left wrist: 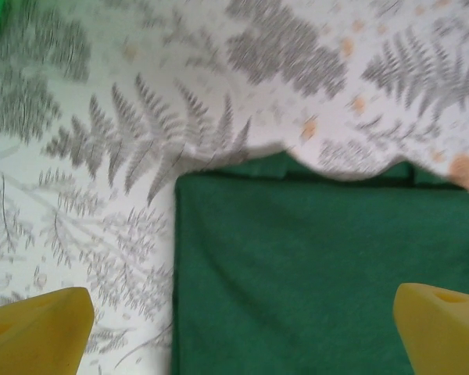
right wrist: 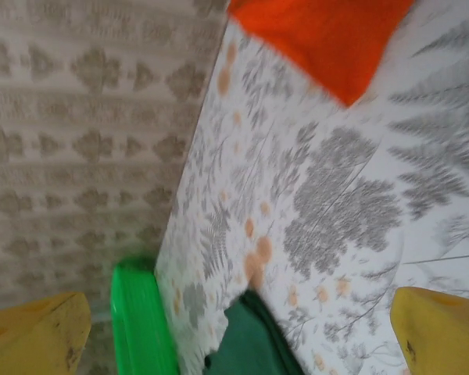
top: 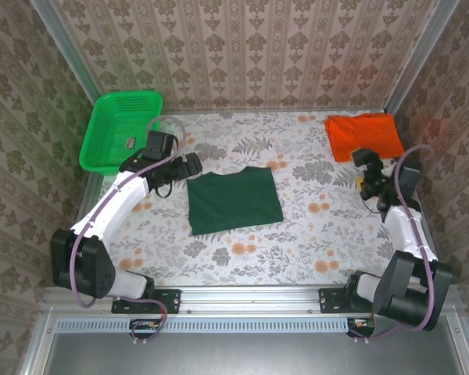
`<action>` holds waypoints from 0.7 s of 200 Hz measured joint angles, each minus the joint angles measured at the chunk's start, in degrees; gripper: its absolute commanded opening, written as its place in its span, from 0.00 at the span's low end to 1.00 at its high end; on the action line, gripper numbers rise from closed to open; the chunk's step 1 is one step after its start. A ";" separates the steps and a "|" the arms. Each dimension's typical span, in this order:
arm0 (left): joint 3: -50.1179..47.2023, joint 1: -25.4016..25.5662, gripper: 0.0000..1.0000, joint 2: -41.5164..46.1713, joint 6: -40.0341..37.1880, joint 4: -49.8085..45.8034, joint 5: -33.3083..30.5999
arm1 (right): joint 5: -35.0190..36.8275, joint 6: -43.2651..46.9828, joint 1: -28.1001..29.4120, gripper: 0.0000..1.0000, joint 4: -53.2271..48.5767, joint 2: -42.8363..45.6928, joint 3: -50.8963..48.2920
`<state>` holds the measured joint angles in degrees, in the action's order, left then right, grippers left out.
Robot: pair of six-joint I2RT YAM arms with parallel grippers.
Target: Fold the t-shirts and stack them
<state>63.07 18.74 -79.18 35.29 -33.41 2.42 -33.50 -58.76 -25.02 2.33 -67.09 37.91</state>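
I next need to move my right gripper across and down onto the green shirt's edge (top: 274,190) facing the orange shirt, as the folded green shirt is still apart from it.
The dark green t-shirt (top: 234,200) lies folded into a flat rectangle at the middle of the table. In the left wrist view the green t-shirt (left wrist: 320,266) spreads under and ahead of the fingers, its left edge straight. The orange t-shirt (top: 364,134) lies folded at the far right corner, and the orange t-shirt (right wrist: 324,35) shows at the top of the right wrist view. My left gripper (top: 191,164) hovers open just left of the green shirt's far corner, holding nothing. My right gripper (top: 365,166) hangs open and empty just in front of the orange shirt.
A bright green mesh basket (top: 119,129) stands at the far left corner, with a small dark item inside. The green basket (right wrist: 141,320) also appears low in the right wrist view. Patterned walls close in the table on three sides.
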 measured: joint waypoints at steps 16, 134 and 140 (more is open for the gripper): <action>-3.52 -2.82 1.00 1.01 0.72 -0.11 2.99 | -1.03 0.94 -0.96 0.97 -3.06 1.42 0.11; -12.63 -3.98 1.00 10.03 -5.01 -3.96 8.90 | 19.43 28.85 41.51 0.80 -29.31 -17.79 16.02; -12.61 -3.96 1.00 10.01 -5.38 -4.13 8.94 | 20.11 29.38 42.07 0.78 -29.86 -20.28 17.59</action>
<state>50.46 14.79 -69.17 29.91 -37.54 11.35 -13.39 -29.39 17.06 -27.53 -87.37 55.51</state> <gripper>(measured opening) 0.999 0.806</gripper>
